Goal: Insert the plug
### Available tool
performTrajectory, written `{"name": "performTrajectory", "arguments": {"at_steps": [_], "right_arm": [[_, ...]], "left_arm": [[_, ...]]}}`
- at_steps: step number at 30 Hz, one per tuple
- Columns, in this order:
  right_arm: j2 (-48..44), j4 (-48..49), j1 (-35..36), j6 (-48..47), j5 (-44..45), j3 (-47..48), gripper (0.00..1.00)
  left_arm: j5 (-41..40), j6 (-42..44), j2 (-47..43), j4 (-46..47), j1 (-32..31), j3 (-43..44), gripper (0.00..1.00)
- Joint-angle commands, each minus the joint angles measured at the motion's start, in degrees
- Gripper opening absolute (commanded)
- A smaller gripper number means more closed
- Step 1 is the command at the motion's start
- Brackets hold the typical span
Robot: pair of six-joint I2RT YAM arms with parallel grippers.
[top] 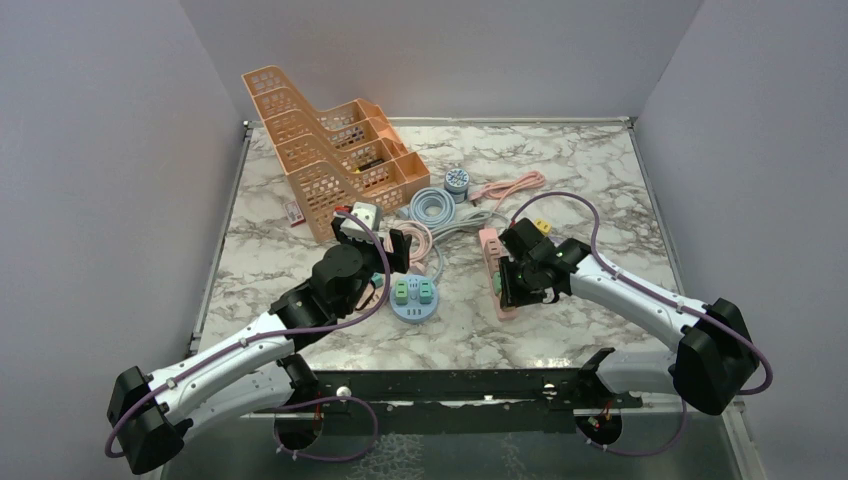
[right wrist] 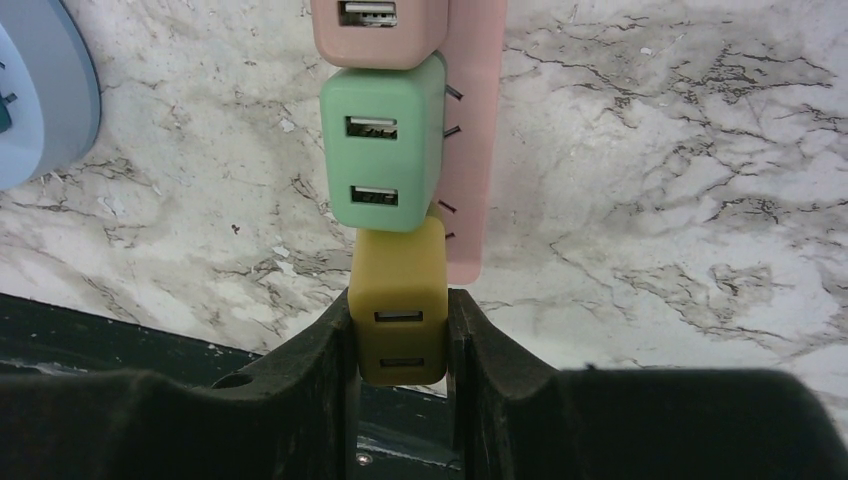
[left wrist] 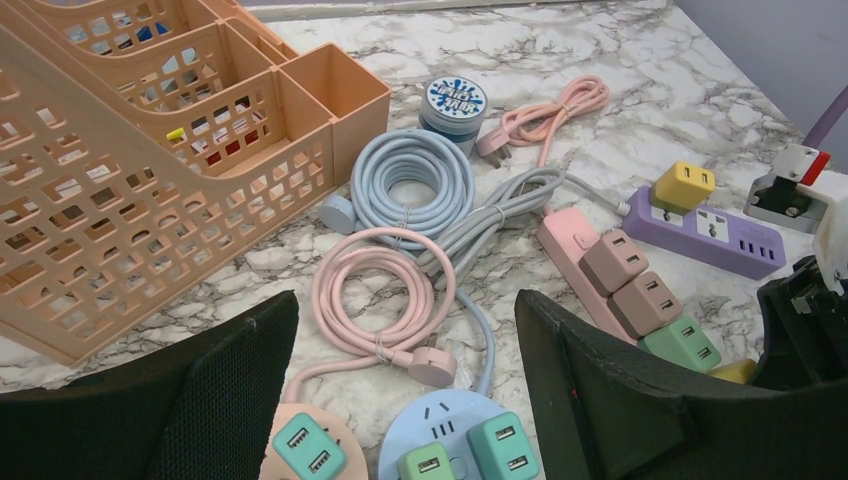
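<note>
My right gripper holds the yellow plug and will go down, press it onto the pink power strip's near end and let go, because open slots show there.
A yellow plug is clamped between the fingers of my right gripper. It stands at the near end of the pink power strip, right below a green plug. Whether its prongs sit in the strip is hidden. In the top view the right gripper is over the near end of that strip. My left gripper hangs open above the round blue socket and a coiled pink cable, holding nothing.
A peach round socket lies beside the blue one. A purple strip with another yellow plug sits further right. An orange mesh organiser fills the back left, with a coiled blue cable and a round tin nearby.
</note>
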Motion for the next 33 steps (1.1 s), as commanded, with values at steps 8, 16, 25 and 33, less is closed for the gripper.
{"name": "performTrajectory", "arguments": {"at_steps": [8,16,25,33], "right_arm": [[0.7,0.98,0.3,2.56,3.64,-1.16,0.01],[3.68,1.75,0.31,2.42,2.76,-1.33,0.01],[8.2,2.26,0.43,3.71,4.94,-2.07,0.01],[16.39,3.56,2.03,6.04,8.49,-3.02,0.01]], "left_arm": [[-1.24,-0.3,-1.37,0.41,0.1,-0.3,0.82],[-2.53,1.99,-3.79,-3.04,0.16,2.05,0.82],[-1.56,8.31,-5.92,-11.75,0.09,10.41,0.99],[-2.87,9.27,-6.44,-14.21,0.15,13.9,0.99]]}}
